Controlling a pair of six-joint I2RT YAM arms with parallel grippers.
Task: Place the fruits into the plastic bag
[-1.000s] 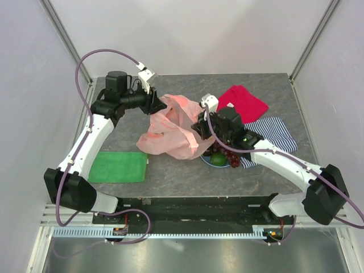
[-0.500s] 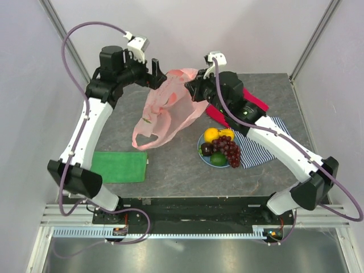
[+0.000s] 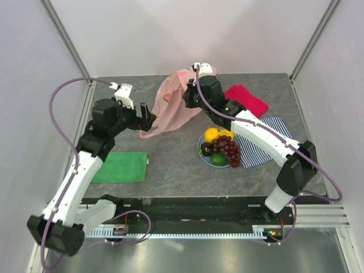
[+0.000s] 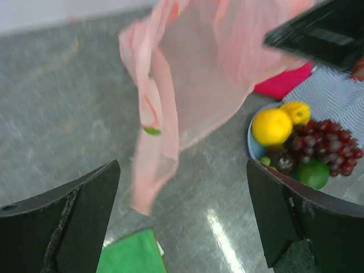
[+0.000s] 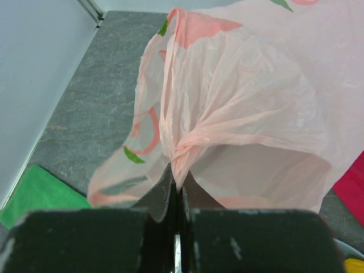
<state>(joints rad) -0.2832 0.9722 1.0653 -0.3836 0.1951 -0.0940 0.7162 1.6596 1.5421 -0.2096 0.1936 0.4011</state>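
Observation:
The bag is held only by my right gripper, so my left gripper needs to go down next with its fingers spread around the bag's loose hanging edge (image 3: 156,120) (image 4: 152,126), which dangles below it.
The pink plastic bag (image 3: 170,105) hangs in the air over the back of the table, bunched at its top in my shut right gripper (image 3: 186,98). The right wrist view shows the fingers pinched on a gathered fold (image 5: 177,182) of the plastic bag (image 5: 239,102). My left gripper (image 3: 148,118) stands wide open beside the bag's lower left end, with nothing between its fingers (image 4: 68,216). The fruits lie on a blue plate (image 3: 202,154): an orange citrus (image 3: 211,135), dark red grapes (image 3: 229,151), a dark round fruit (image 3: 207,149) and a green one (image 3: 218,158).
A green cloth (image 3: 120,166) lies front left. A red cloth (image 3: 245,99) sits at the back right, and a striped cloth (image 3: 267,139) lies under the plate's right side. Walls close the table on three sides.
The left gripper let go of the bag, opened wide and drew back toward the front left. The right gripper carried the bag up and toward the back; the plate of fruits is now uncovered.

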